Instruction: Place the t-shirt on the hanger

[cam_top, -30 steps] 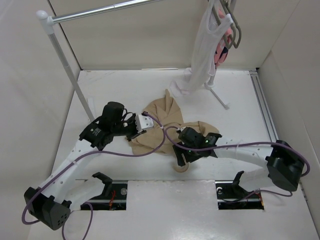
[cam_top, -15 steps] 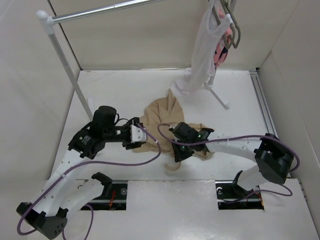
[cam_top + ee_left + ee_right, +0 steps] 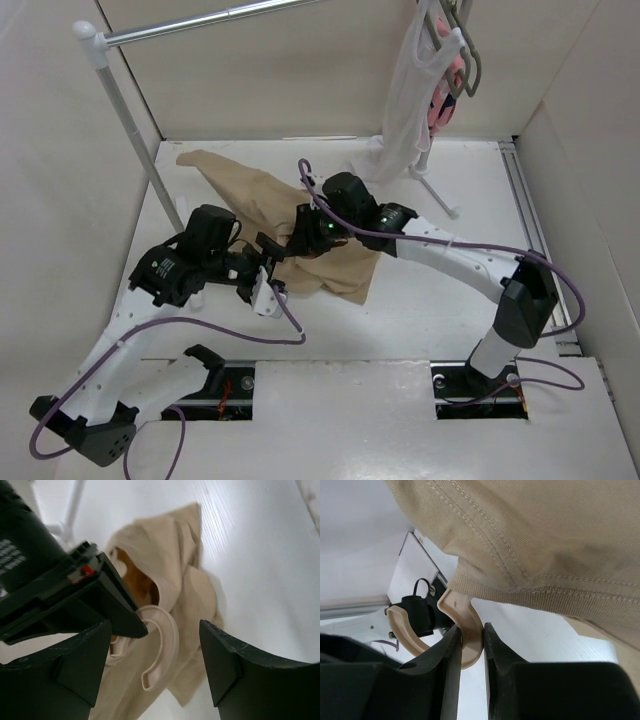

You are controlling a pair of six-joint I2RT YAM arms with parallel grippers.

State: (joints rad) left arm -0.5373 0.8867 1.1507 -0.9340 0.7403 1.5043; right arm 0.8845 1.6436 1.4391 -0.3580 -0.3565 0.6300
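The hook's end sticks out bare between my left gripper's open fingers. My left gripper will next move further in toward the right gripper and close on the hook's loose end (image 3: 158,671).
The tan t-shirt (image 3: 255,190) hangs stretched from the back left down to the table's middle. Its ribbed neck (image 3: 535,587) drapes over the pale hanger, whose curved hook (image 3: 470,630) sticks out below the collar. My right gripper (image 3: 471,627) is shut on that hook, and in the top view this gripper (image 3: 300,240) sits over the shirt's middle. My left gripper (image 3: 260,287) stands open just in front of it. In the left wrist view the hook (image 3: 162,645) lies between the spread fingers (image 3: 227,662), touching neither. The hanger's arms are hidden inside the shirt (image 3: 185,590).
A clothes rack with a metal rail (image 3: 200,20) and a slanted post (image 3: 140,150) stands at the back left. A white sleeveless top (image 3: 405,110) and a pink garment (image 3: 440,105) hang on grey hangers (image 3: 467,55) at the back right, above the rack's foot (image 3: 437,192). Walls close in both sides.
My right gripper shut on the hanger's hook and carried it up and back-left, so the crumpled shirt unfurled toward the back left. My left gripper let go and opened.
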